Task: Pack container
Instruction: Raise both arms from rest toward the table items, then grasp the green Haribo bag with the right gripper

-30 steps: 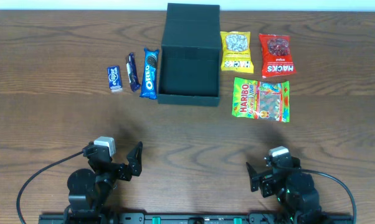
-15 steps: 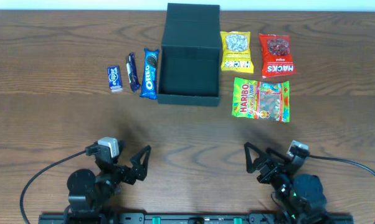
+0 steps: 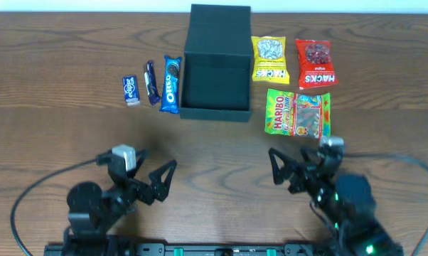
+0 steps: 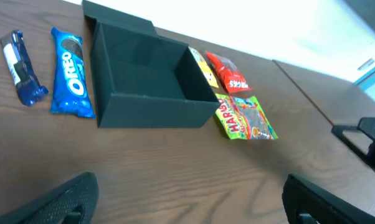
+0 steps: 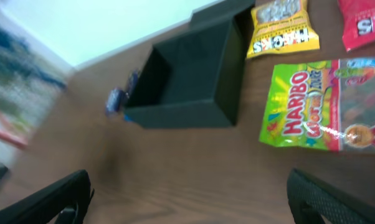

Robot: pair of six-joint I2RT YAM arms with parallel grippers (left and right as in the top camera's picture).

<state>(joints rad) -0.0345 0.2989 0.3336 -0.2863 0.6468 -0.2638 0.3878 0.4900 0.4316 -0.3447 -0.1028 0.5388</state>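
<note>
The Haribo bag's middle is the goal for my right gripper. My right gripper will first reach down and away from my base and tilt its fingers toward the table.
The container, a dark box, stands open at the back centre of the table with its lid flap folded back; its inside is bare. It also shows in the left wrist view and the right wrist view. My left gripper is open and empty near the front left, well short of the container; its fingers frame bare table. My right gripper is open and empty near the front right, just in front of a Haribo bag, with bare table between its fingers.
Left of the container lie an Oreo packet, a dark blue bar and a small blue packet. Right of it lie a yellow Hacks bag and a red Hacks bag. Cables trail from both arms at the front.
Both arms have moved away from the front edge toward the snacks, the right one closer to the Haribo bag. Both grippers stay open and empty.
</note>
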